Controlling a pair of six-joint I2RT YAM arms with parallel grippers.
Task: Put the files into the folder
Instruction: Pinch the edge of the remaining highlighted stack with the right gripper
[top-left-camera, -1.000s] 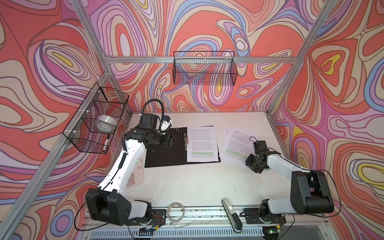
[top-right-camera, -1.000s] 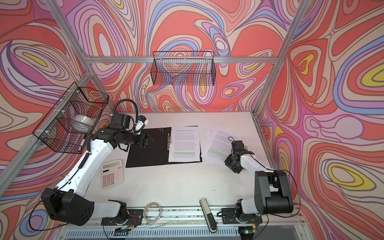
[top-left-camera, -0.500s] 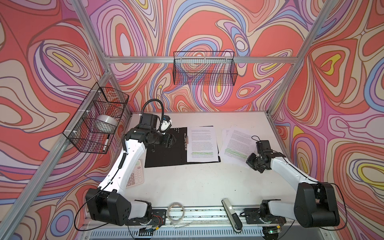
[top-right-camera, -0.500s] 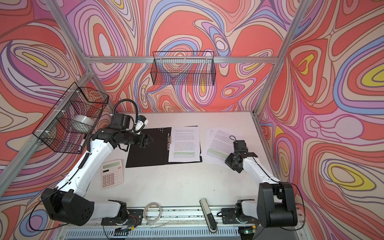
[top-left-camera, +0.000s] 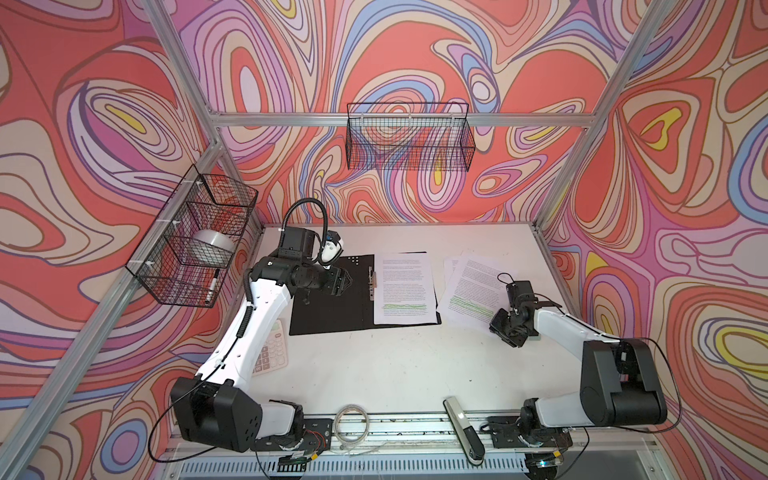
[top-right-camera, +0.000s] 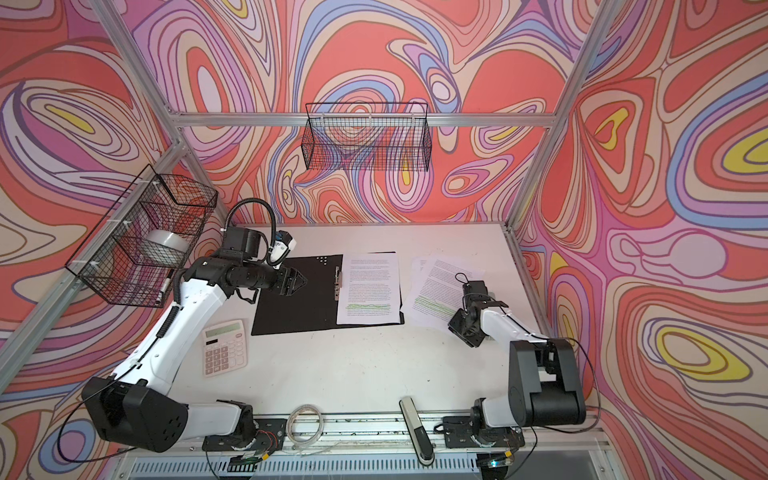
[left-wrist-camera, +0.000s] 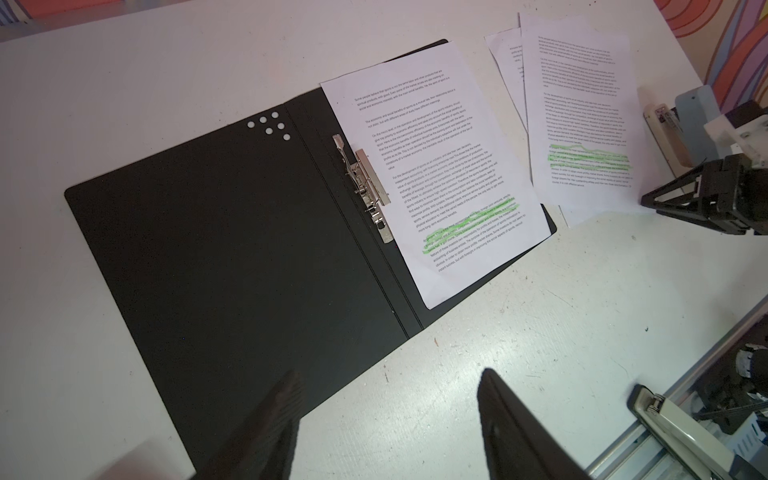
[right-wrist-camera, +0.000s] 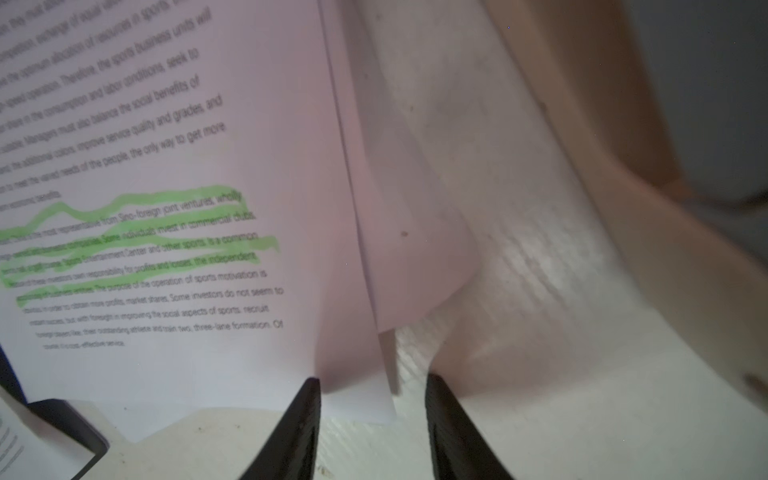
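Note:
The top sheet's near corner is already between the open fingers of my right gripper, so I will next move it slightly outward along the top sheet's side edge (right-wrist-camera: 381, 361) and close it there.
The folder (top-left-camera: 328, 307) (top-right-camera: 291, 307) (left-wrist-camera: 208, 249) lies open on the table, black inside, with a metal clip at its spine. One of the files (top-left-camera: 405, 286) (top-right-camera: 368, 291) (left-wrist-camera: 436, 166) rests on its right half. More files (top-left-camera: 471, 286) (top-right-camera: 436, 286) (left-wrist-camera: 582, 104) (right-wrist-camera: 166, 124) lie loosely stacked to the right of it. My left gripper (top-left-camera: 347, 280) (top-right-camera: 301, 280) (left-wrist-camera: 388, 374) hovers open over the folder's left half, holding nothing. My right gripper (top-left-camera: 500, 328) (top-right-camera: 461, 328) (right-wrist-camera: 372, 380) is low at the loose stack's near right corner. It is open, and a sheet corner lies in the gap.
A calculator (top-left-camera: 272, 353) (top-right-camera: 224, 347) lies near left, partly under my left arm. A stapler (top-left-camera: 463, 428) (top-right-camera: 415, 428) (left-wrist-camera: 685, 436) and a clear coil (top-left-camera: 351, 422) sit at the front rail. Wire baskets hang on the left wall (top-left-camera: 195, 245) and the back wall (top-left-camera: 409, 141).
My right gripper has stayed at the stack's near corner while that arm's elbow swung out to the right and back. The left arm and folder have not moved, but the loose stack's top sheet has slid slightly left.

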